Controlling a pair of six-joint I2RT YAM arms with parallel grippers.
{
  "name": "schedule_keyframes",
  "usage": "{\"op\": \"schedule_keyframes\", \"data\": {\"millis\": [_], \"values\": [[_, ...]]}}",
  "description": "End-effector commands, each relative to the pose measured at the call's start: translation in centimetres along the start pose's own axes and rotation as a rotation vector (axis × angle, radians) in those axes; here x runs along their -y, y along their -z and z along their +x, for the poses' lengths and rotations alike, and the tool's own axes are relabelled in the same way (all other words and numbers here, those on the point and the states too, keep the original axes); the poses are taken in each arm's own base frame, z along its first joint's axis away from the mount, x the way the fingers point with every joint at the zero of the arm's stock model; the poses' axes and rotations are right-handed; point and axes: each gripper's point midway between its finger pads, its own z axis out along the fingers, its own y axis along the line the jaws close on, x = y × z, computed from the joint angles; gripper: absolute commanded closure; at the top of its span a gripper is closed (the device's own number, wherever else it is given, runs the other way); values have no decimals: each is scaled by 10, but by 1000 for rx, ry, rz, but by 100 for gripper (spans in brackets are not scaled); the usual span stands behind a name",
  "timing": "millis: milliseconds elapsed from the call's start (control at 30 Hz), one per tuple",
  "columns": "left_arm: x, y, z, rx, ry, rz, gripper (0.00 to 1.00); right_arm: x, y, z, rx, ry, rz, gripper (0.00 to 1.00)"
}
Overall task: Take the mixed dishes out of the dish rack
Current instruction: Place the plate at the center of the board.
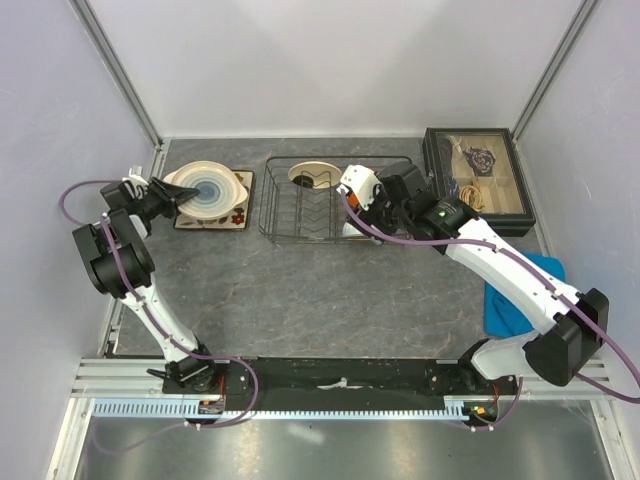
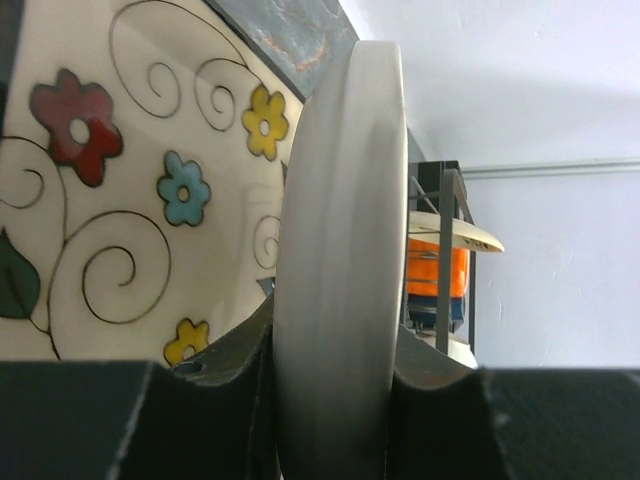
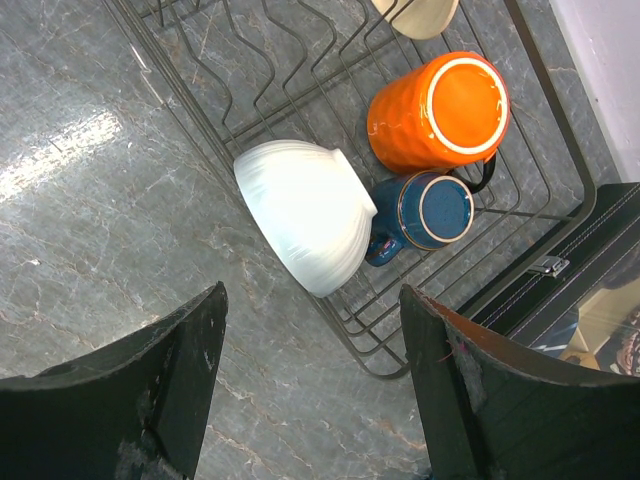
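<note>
My left gripper should lower the round pale plate onto the flower board's flowered side [image 1: 241, 214] [image 2: 200, 225] and let go of the pale plate's rim there, because the square cream flower board lies flat below.
My left gripper [image 1: 168, 197] is shut on the rim of the round pale plate [image 1: 207, 188], which is over the square cream flower board [image 1: 238, 213] at the far left. In the left wrist view the pale plate's rim [image 2: 340, 230] stands edge-on between my jaws, with the flower board [image 2: 120, 200] behind it. My right gripper [image 3: 315, 400] hangs open above the near right corner of the dish rack [image 1: 300, 212]. Below it lie the white bowl [image 3: 305, 212] on its side, the orange cup [image 3: 440, 112] and the dark blue mug [image 3: 425, 215]. The cream bowl [image 1: 312, 177] sits at the rack's far side.
A black glass-lidded box [image 1: 478, 180] of trinkets stands just right of the rack, its edge [image 3: 570, 280] close to my right fingers. A blue cloth [image 1: 520, 290] lies at the table's right side under the right arm. White walls enclose the table.
</note>
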Motion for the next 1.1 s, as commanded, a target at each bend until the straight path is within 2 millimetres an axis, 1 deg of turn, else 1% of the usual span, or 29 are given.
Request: {"op": "schedule_keyframes", "data": {"millis": [0,100,167,267,467,733,967,1067], "values": [[19,-9,-25,49,-31,35,98,8,3,-19,56,-5,18,22],[14,-15,-24,49,-25,21,98,9,4,-18,55,-5,20,22],[11,-20,-22,44,-16,13,98,4,5,-20,68,-3,-4,22],[7,-24,-23,51,-13,2,99,3,5,-19,67,-3,-5,22],[1,-29,-28,56,3,-13,99,3,4,-16,58,-2,-5,22],[-12,-35,-21,40,24,-29,98,3,3,-14,50,-3,1,22],[-15,-38,-19,32,29,-33,98,1,1,-11,45,-3,-7,22],[-16,-39,-17,28,28,-36,92,0,0,-10,44,-3,-14,22]]}}
